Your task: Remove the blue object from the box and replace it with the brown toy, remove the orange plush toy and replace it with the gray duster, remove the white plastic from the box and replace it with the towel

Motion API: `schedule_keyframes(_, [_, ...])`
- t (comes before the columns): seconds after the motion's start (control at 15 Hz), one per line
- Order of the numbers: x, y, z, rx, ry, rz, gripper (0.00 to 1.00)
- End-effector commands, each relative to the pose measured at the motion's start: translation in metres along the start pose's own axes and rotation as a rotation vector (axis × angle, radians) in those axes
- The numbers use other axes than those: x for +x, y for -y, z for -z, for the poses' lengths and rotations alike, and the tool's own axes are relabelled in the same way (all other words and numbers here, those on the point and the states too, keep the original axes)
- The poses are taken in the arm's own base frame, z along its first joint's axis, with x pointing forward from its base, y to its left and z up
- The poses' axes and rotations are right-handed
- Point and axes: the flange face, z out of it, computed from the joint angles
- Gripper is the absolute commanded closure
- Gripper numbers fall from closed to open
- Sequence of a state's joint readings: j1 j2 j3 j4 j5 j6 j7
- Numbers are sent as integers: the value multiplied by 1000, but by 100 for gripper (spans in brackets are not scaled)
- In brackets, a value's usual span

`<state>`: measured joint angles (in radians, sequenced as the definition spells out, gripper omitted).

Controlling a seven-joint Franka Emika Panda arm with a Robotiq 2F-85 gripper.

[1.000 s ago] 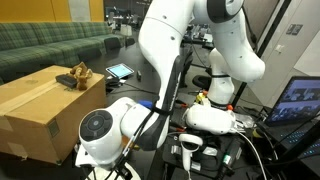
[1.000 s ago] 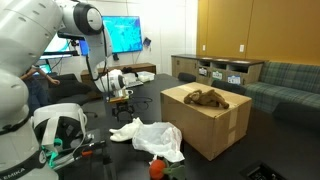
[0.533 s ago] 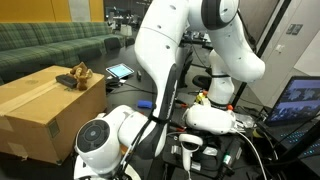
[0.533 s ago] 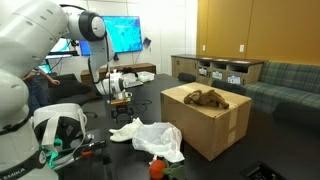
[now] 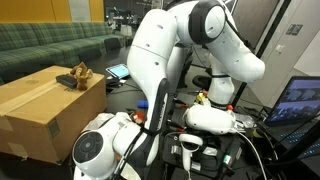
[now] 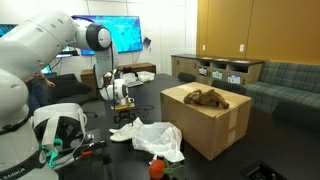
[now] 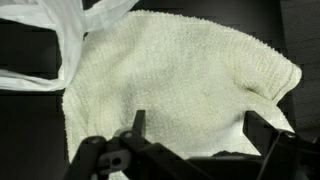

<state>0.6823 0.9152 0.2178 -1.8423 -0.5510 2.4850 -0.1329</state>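
Note:
The cream towel already lies bare between my gripper's open fingers, so my gripper needs to lower onto the towel's rumpled part and close.
My gripper (image 7: 200, 128) is open, with its two dark fingers (image 7: 137, 122) poised just above the cream towel (image 7: 180, 70). In an exterior view the gripper (image 6: 123, 108) hangs over the towel (image 6: 128, 130) on the dark table. The white plastic (image 6: 160, 140) lies crumpled beside it and shows in the wrist view as white plastic (image 7: 50, 40) at the upper left. The brown toy (image 6: 205, 97) lies on top of the cardboard box (image 6: 215, 130), also seen as brown toy (image 5: 75, 75) on box (image 5: 45, 110). The orange plush toy (image 6: 157, 168) lies near the table's front edge. A blue object (image 5: 143, 104) peeks out behind the arm. The gray duster lies on top of the cardboard box next to the brown toy.
A tablet (image 5: 120, 71) with a lit screen lies on the table beyond the box. My white robot base (image 6: 55, 130) and cables stand close to the towel. Green sofas (image 5: 50, 45) and a large wall screen (image 6: 125, 35) are in the background.
The arm has swung down and toward the towel and plastic, bringing the gripper lower over them. The jaws have stayed open. The brown toy and box have not moved.

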Motion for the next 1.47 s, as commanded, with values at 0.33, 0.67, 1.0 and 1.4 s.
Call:
schedule_keyframes(0.33, [2,-18,-43,10,-40,75,0])
schedule_keyframes(0.67, [2,-22,-40,-10,-24,89,38])
schedule_keyframes(1.0, [-1,-14,-15,-44,-11,102,76])
schedule_keyframes(1.4, [-1,-45,-6,-93,72,69,96])
